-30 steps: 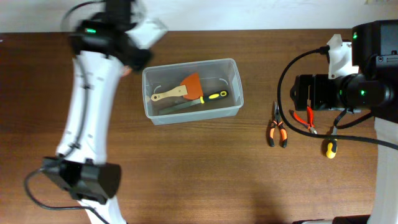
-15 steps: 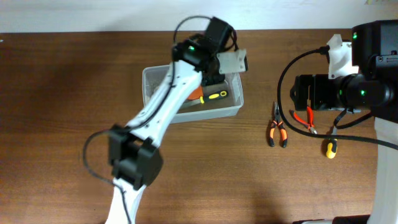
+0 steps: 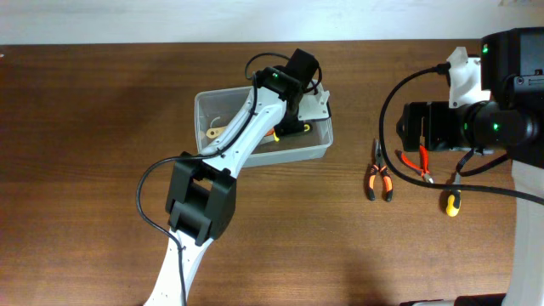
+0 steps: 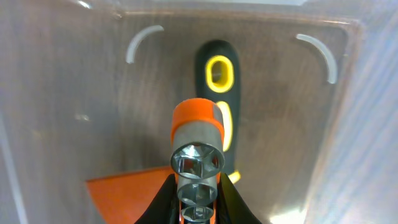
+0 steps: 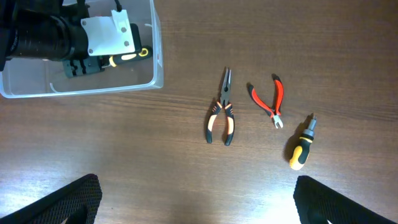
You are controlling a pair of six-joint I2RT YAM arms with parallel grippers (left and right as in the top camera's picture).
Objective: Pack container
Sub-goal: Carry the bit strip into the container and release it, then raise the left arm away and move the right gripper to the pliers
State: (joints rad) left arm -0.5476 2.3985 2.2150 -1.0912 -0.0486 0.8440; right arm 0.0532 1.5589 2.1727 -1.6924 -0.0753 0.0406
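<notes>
The orange-handled pliers still lie on the wood outside the bin, so my right gripper will come down open onto their handle nearest the red cutters and close.
The container (image 3: 205, 150) is a clear plastic bin at the table's middle back; it also shows in the right wrist view (image 5: 155, 70). My left gripper (image 3: 298, 113) reaches down into its right end. In the left wrist view it (image 4: 198, 202) is shut on an orange and silver socket tool (image 4: 198, 134), held above a black and yellow handle (image 4: 217, 68) and an orange scraper blade (image 4: 121, 190) on the bin floor. My right gripper (image 5: 199, 208) is wide open and empty, high above the table.
Orange-handled pliers (image 3: 378, 174), red cutters (image 3: 416, 161) and a stubby yellow and black screwdriver (image 3: 451, 202) lie on the wood to the right of the bin. A wooden scraper handle (image 3: 217, 132) lies in the bin's left part.
My left arm has swung from left of the bin to over its right end and come down into it. The right arm has not moved.
</notes>
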